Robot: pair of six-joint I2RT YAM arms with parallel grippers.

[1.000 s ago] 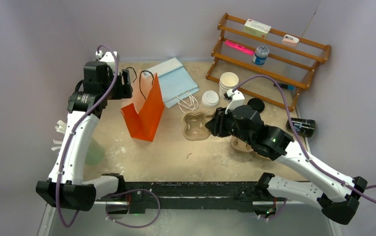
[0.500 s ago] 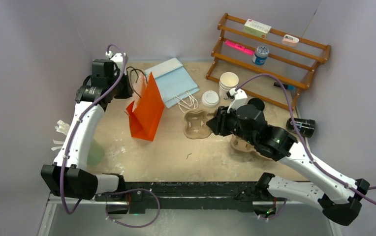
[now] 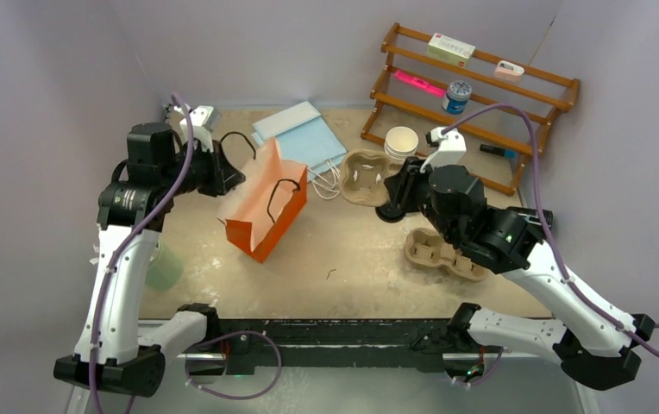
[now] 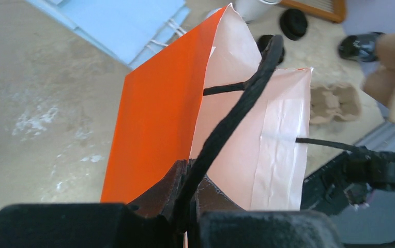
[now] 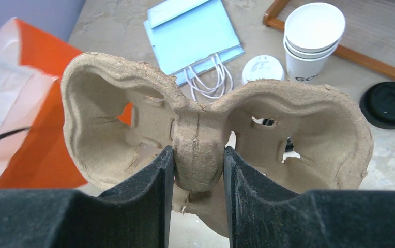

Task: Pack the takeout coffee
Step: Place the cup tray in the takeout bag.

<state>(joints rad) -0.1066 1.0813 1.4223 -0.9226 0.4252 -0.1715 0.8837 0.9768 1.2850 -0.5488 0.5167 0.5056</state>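
My left gripper should move down and to the right in the top view and let go of the bag, because clear tabletop (image 3: 345, 274) beside the second carrier is to the right of the bag.
My left gripper (image 4: 189, 170) is shut on the rim of the orange paper bag (image 3: 261, 228), holding its mouth open and tilted toward the right. Above the table at the back, my right gripper (image 5: 198, 165) is shut on the middle ridge of a brown pulp carrier (image 5: 309, 129). A black cup (image 4: 358, 45) lies on its side at the far right. One black lid (image 5: 390, 103) rests on the table near the rack, and another black lid (image 3: 389, 213) lies under the held carrier.
A second pulp carrier (image 3: 438, 250) lies on the table under my right arm. Stacked white cups (image 3: 401, 142) and a white lid (image 5: 262, 70) stand behind. A flat blue bag (image 3: 300, 142), a wooden rack (image 3: 481, 95) and a green cup (image 3: 164, 267) are nearby.
My left gripper closed on the bag's rim and pulled the bag open and tilted. The right arm lifted the carrier higher and carried it back toward the white cups.
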